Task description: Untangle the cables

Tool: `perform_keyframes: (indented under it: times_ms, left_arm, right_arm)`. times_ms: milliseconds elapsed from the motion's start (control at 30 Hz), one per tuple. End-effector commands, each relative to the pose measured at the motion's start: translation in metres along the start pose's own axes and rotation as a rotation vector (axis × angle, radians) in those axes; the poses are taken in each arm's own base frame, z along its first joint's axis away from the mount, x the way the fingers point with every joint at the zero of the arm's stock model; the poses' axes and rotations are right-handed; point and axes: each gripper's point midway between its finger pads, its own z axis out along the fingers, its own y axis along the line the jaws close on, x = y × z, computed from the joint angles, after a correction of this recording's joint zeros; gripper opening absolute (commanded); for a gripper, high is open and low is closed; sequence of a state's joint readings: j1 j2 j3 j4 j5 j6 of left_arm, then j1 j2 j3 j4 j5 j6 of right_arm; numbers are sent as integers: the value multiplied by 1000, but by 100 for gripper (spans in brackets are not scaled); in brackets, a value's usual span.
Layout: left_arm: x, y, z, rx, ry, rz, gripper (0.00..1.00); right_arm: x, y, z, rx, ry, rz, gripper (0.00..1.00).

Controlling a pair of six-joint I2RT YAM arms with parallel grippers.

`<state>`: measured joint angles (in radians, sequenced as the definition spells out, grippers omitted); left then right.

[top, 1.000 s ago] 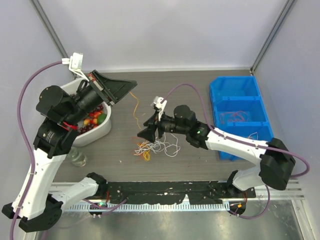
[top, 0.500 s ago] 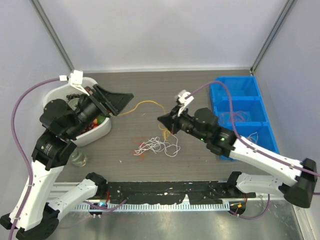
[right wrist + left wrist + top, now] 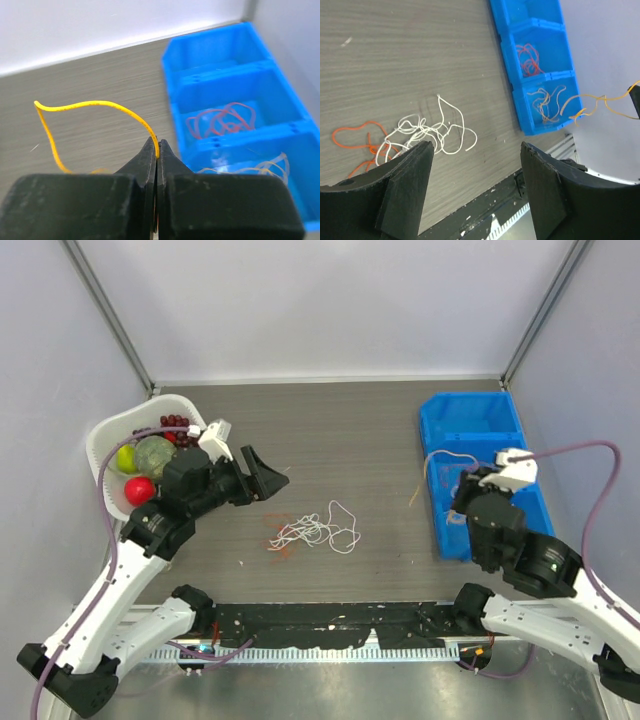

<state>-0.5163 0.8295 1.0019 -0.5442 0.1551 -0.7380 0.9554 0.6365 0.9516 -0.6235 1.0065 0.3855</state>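
Observation:
My right gripper should go down and turn over the blue bin's nearest section (image 3: 459, 526) (image 3: 263, 171) to let go of the yellow cable there, where pale tan cables already lie.
A loose tangle of white cable (image 3: 322, 530) (image 3: 427, 132) lies mid-table, with an orange cable (image 3: 281, 544) (image 3: 355, 136) at its left end. My left gripper (image 3: 268, 478) (image 3: 476, 150) hovers left of the tangle, open and holding nothing. At the blue bin's (image 3: 437, 430) near-left corner, my right gripper (image 3: 466, 488) (image 3: 158, 146) is shut on a yellow cable (image 3: 90, 104) (image 3: 432, 456), which arches up and to the left from the fingertips. The same yellow cable (image 3: 600, 102) hangs beside the bin in the left wrist view.
The blue bin (image 3: 220, 65) has three compartments: red cables (image 3: 220, 122) (image 3: 527, 60) in the middle one, pale tan ones (image 3: 267, 167) in the nearest. A white basket (image 3: 105, 435) of fruit stands at the far left. A black rail (image 3: 330, 618) runs along the near edge.
The left gripper let go of the yellow cable, opened and dropped straight down. The right gripper shut on that cable and carried it right to the blue bin.

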Motion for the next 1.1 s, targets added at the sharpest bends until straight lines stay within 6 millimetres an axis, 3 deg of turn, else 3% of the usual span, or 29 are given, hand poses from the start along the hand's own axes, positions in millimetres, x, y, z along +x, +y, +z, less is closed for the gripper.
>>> perform_keyframes:
  times_ms: [0, 100, 267, 300, 333, 367, 400, 433, 467, 533, 867, 1067]
  left_arm:
    - [0, -24, 7, 133, 6, -36, 73]
    - [3, -26, 13, 155, 18, -57, 73]
    - [1, -32, 13, 172, 27, -55, 71]
    - [1, -30, 13, 167, 23, -54, 71]
    - [0, -29, 13, 162, 18, -59, 71]
    - [0, -30, 12, 164, 20, -62, 71]
    - [1, -32, 11, 169, 26, -62, 71]
    - [1, -34, 9, 175, 28, -58, 70]
    - [1, -33, 7, 175, 28, -55, 70]
    - [2, -27, 6, 154, 12, -51, 70]
    - [11, -16, 6, 118, 29, -49, 70]
    - [17, -12, 10, 111, 49, -46, 71]
  right_arm:
    - [9, -80, -12, 344, -112, 61, 1]
    - [11, -98, -15, 431, -166, 60, 1]
    - [16, -111, -6, 582, -163, -5, 1]
    - [25, -117, 2, 634, -113, -15, 1]
    - [29, -135, 4, 729, -91, 6, 1]
    - [45, -132, 16, 721, -4, 3, 1]
    - [50, -151, 17, 807, 21, 29, 1]
    - [65, -148, 26, 791, 80, 47, 1]
    - [71, -159, 27, 833, 99, 66, 1]
    - [85, -160, 36, 814, 120, 147, 1]
    - [117, -170, 30, 860, 84, 352, 1]
    - [122, -168, 29, 840, 85, 391, 4]
